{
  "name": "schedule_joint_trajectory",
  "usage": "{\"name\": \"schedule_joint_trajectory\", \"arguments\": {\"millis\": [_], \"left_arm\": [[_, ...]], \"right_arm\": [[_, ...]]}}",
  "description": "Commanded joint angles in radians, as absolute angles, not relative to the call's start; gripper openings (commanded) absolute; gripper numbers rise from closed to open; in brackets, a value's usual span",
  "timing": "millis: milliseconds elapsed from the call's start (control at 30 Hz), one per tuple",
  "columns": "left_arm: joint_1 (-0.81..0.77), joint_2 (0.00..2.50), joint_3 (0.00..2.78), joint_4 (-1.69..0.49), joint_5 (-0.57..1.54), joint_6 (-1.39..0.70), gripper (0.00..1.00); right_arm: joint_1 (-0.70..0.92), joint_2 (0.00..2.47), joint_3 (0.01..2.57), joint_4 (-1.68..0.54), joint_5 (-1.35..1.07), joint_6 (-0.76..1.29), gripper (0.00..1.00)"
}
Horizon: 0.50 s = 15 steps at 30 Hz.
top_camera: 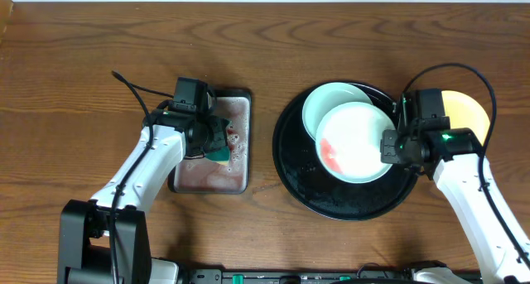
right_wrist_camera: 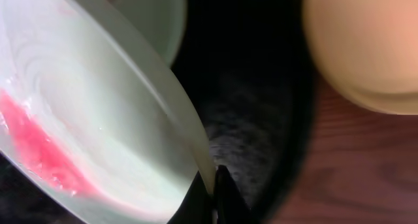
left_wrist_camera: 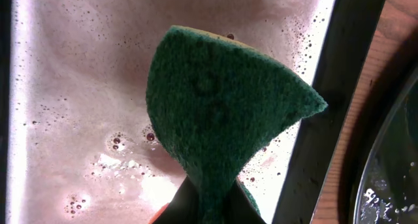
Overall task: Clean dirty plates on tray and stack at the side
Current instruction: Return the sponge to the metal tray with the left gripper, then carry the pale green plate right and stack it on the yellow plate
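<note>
The right gripper lifts across to the yellow plate (top_camera: 466,110) (right_wrist_camera: 373,44) next, then goes down to release the smeared plate's rim, as the yellow plate lies to its right in the overhead view.
The black round tray (top_camera: 298,180) holds two mint-white plates. The nearer plate (top_camera: 360,143) has a red sauce smear at its left and overlaps the farther plate (top_camera: 327,102). My right gripper (top_camera: 389,146) is shut on the smeared plate's right rim; in the right wrist view the fingers (right_wrist_camera: 212,188) pinch the rim of this plate (right_wrist_camera: 78,119) above the tray (right_wrist_camera: 255,119). The yellow plate (top_camera: 466,110) lies on the table right of the tray, also in the right wrist view (right_wrist_camera: 366,41). My left gripper (top_camera: 211,139) is shut on a green sponge (left_wrist_camera: 222,113).
A rectangular silver-grey metal tray (top_camera: 240,110) with pinkish soapy water (left_wrist_camera: 78,106) sits left of the black tray, under the sponge. The black tray's wet rim shows at the right of the left wrist view (left_wrist_camera: 392,165).
</note>
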State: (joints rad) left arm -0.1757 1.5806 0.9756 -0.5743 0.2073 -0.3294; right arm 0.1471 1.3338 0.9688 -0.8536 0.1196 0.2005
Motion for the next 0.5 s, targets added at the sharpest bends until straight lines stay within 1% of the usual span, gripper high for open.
{"name": "schedule_joint_trajectory", "arguments": {"millis": [0, 133, 267, 467], "left_arm": [[-0.173, 1.575, 0.969, -0.562, 0.213, -0.306, 0.08], [-0.173, 1.575, 0.968, -0.563, 0.187, -0.276, 0.08], [-0.173, 1.575, 0.968, -0.566, 0.186, -0.243, 0.08], [-0.173, 1.575, 0.968, -0.566, 0.186, -0.244, 0.08]], "right_arm": [[0.208, 1.32, 1.026, -0.876, 0.367, 0.193, 0.01], [0.316, 1.319, 1.06, -0.894, 0.537, 0.192, 0.01], [0.46, 1.319, 1.086, -0.891, 0.699, 0.162, 0.01], [0.674, 1.319, 1.087, -0.881, 1.021, 0.131, 0.01]]}}
